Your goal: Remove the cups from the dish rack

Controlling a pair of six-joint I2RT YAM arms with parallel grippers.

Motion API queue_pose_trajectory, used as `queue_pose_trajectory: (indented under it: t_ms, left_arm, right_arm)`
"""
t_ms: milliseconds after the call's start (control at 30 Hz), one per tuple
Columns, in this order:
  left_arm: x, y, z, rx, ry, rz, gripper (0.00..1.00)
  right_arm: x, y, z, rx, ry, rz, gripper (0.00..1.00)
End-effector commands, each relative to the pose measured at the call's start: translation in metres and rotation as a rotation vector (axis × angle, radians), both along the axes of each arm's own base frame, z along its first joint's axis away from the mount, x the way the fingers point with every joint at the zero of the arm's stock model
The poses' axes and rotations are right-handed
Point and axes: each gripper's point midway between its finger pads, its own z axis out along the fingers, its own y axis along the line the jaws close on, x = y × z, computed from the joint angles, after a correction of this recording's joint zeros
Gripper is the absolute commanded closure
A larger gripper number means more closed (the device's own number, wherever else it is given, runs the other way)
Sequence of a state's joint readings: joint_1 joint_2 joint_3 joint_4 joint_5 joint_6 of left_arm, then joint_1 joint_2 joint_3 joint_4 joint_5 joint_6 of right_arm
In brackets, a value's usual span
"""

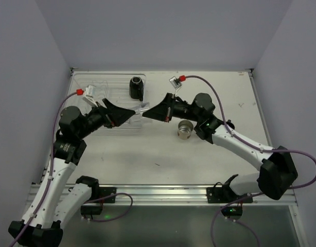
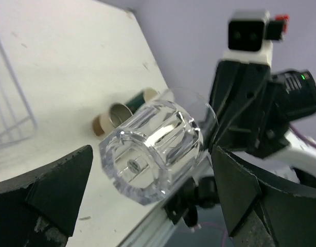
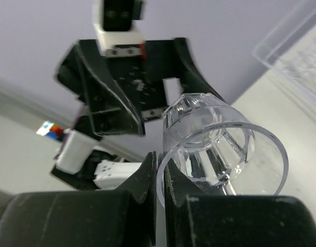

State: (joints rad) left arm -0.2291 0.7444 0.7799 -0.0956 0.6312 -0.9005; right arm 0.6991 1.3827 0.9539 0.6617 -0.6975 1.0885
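The bare tabletop beside the cream cup (image 1: 186, 129) is below my right gripper. I need to tip its fingers down, lower the clear cup (image 1: 142, 108) there and let it go.
The clear cup (image 1: 142, 108) hangs in the air between my two grippers, over the table just right of the dish rack (image 1: 101, 87). My right gripper (image 1: 150, 111) is shut on its rim: in the right wrist view the fingers (image 3: 147, 180) pinch the wall of the clear cup (image 3: 220, 149). My left gripper (image 1: 131, 114) stands open around the cup's base, and its fingers (image 2: 60, 190) are apart from the clear cup (image 2: 153, 149). A black mug (image 1: 136, 87) stands at the rack's far right end. A cream cup (image 1: 186, 129) sits on the table.
The right arm (image 2: 250, 103) fills the space behind the clear cup in the left wrist view. The cream cup (image 2: 109, 119) has something dark teal (image 2: 141, 96) beside or inside it. The rack's clear rim (image 3: 297, 46) shows at the upper right of the right wrist view.
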Motion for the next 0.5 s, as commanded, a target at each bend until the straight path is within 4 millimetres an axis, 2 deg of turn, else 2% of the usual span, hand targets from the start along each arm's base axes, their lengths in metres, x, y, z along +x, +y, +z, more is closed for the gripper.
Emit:
queue_pose_trajectory:
  t_ms: [0,33,67,100,133,167,200,233,267,300,333,367,467]
  left_arm:
    - [0.017,0.046,0.008,0.235,-0.016,0.272,0.00]
    - [0.027,0.065,0.005,0.277,0.003,0.395,0.00]
    - [0.027,0.075,-0.003,0.312,0.043,0.443,0.00]
    - [0.027,0.084,-0.003,0.329,0.050,0.488,0.00]
    - [0.030,0.098,-0.006,0.350,0.068,0.568,0.00]
    - [0.027,0.105,-0.009,0.361,0.081,0.605,0.00]
    - [0.026,0.109,-0.010,0.363,0.087,0.627,0.00]
    - [0.027,0.114,-0.011,0.365,0.086,0.652,0.00]
    - [0.025,0.114,-0.006,0.352,0.065,0.656,0.00]
    - [0.025,0.114,-0.009,0.350,0.068,0.655,0.00]
    - [0.025,0.113,-0.009,0.345,0.067,0.653,0.00]
    - [0.025,0.112,-0.008,0.337,0.063,0.647,0.00]
    - [0.029,0.106,-0.012,0.339,0.071,0.621,0.00]
  right_arm:
    - [0.029,-0.018,-0.006,-0.197,-0.048,-0.210,1.00]
    - [0.032,-0.024,-0.025,-0.293,-0.026,-0.235,1.00]
    - [0.043,-0.029,-0.018,-0.322,-0.037,-0.303,1.00]
    - [0.047,-0.034,-0.025,-0.373,-0.027,-0.331,1.00]
    - [0.048,-0.042,-0.045,-0.479,0.002,-0.352,1.00]
    - [0.058,-0.049,-0.042,-0.515,-0.004,-0.415,1.00]
    - [0.057,-0.051,-0.047,-0.551,0.001,-0.413,1.00]
    - [0.056,-0.054,-0.064,-0.622,0.013,-0.394,1.00]
    - [0.062,-0.056,-0.060,-0.649,0.003,-0.426,1.00]
    - [0.062,-0.055,-0.067,-0.690,0.009,-0.428,1.00]
    - [0.061,-0.057,-0.087,-0.775,0.023,-0.414,1.00]
    - [0.064,-0.056,-0.084,-0.796,0.011,-0.428,1.00]
    - [0.067,-0.056,-0.107,-0.925,0.015,-0.457,1.00]
